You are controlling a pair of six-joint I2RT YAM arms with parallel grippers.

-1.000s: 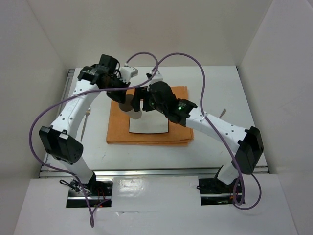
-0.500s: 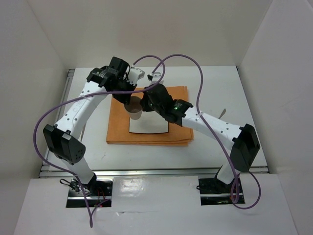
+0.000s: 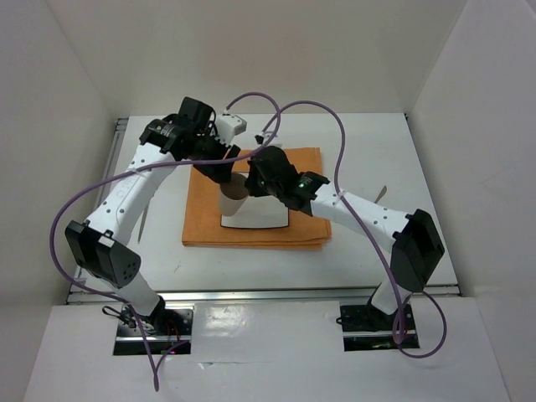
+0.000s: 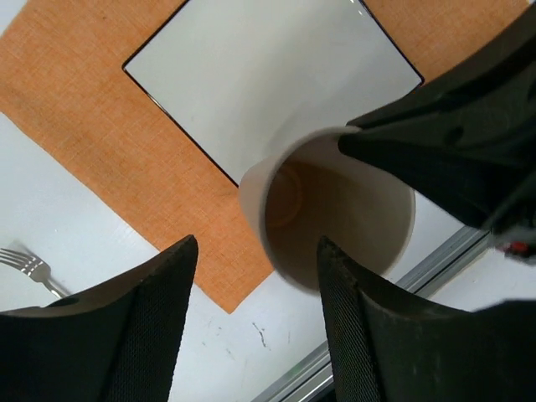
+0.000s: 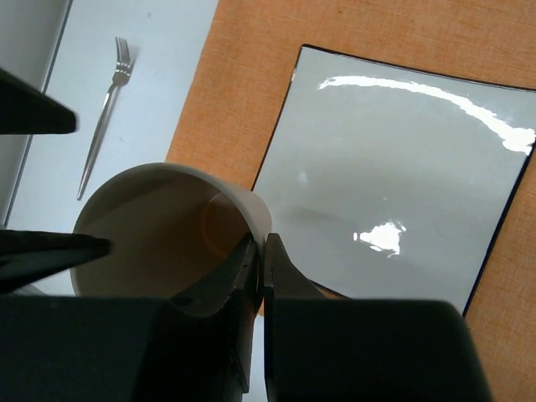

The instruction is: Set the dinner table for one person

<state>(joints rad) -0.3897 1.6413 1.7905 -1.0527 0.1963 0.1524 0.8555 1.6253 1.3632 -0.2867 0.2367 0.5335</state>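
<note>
The cloth's far corner on the thin utensil's side is bare, so my right gripper needs to swing outward to it. It should lower the cup there and let go of it.
A beige cup hangs above the left edge of the square white plate, which lies on the orange cloth on the dinner table. My right gripper is shut on the cup's rim, one finger inside the wall and one outside. My left gripper is open. Its fingers stand apart just short of the cup, holding nothing. From above, the left gripper sits behind the cup and the right gripper beside it.
A fork lies on the white tabletop left of the cloth, also visible as the fork in the left wrist view. A thin utensil lies to the right. Purple cables arc over both arms.
The right gripper has shut on the cup's rim, and the left gripper has then opened and let go of the cup. The cup has stayed over the plate's left edge.
</note>
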